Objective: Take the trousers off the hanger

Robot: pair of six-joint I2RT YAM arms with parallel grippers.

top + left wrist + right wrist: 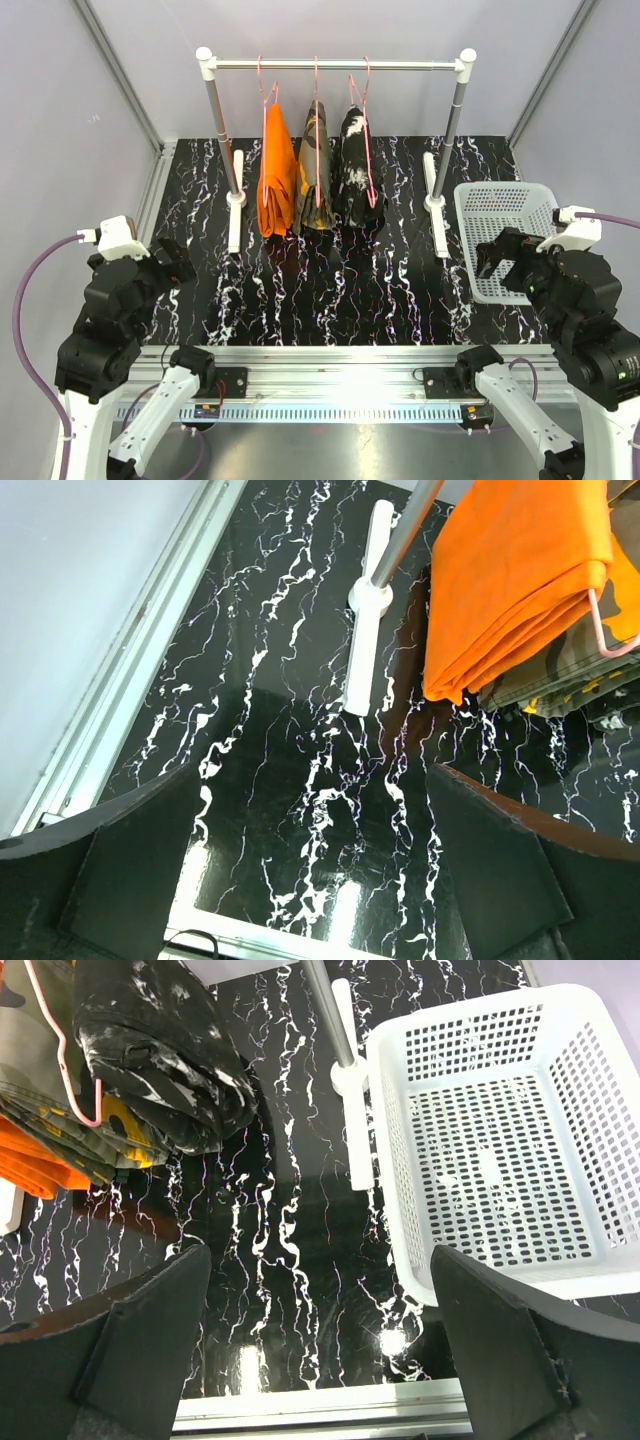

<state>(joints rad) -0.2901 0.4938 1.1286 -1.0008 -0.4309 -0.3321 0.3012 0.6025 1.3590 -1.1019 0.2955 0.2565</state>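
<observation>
My left gripper, which the orange pair hangs closest to, should move outward and to the right in the top view, onto that pair's pink hanger wire (pixel 265 150).
Three folded trousers hang on pink hangers from a rail (pixel 335 64) at the back: plain orange (pixel 275 172), camouflage (pixel 316 168) and black with white splotches (pixel 357 165). The orange pair (pixel 515 575) and camouflage pair (pixel 560 675) show in the left wrist view. The black pair (pixel 160 1045) shows in the right wrist view. My left gripper (pixel 172 265) is open and empty at the near left, far from the rack. My right gripper (pixel 497 262) is open and empty at the near right, beside the basket.
A white mesh basket (pixel 500 205) stands on the black marbled table at the right, also in the right wrist view (pixel 385 1140). The rack's white feet (pixel 236 200) and posts stand either side of the trousers. Grey walls close in the sides and back.
</observation>
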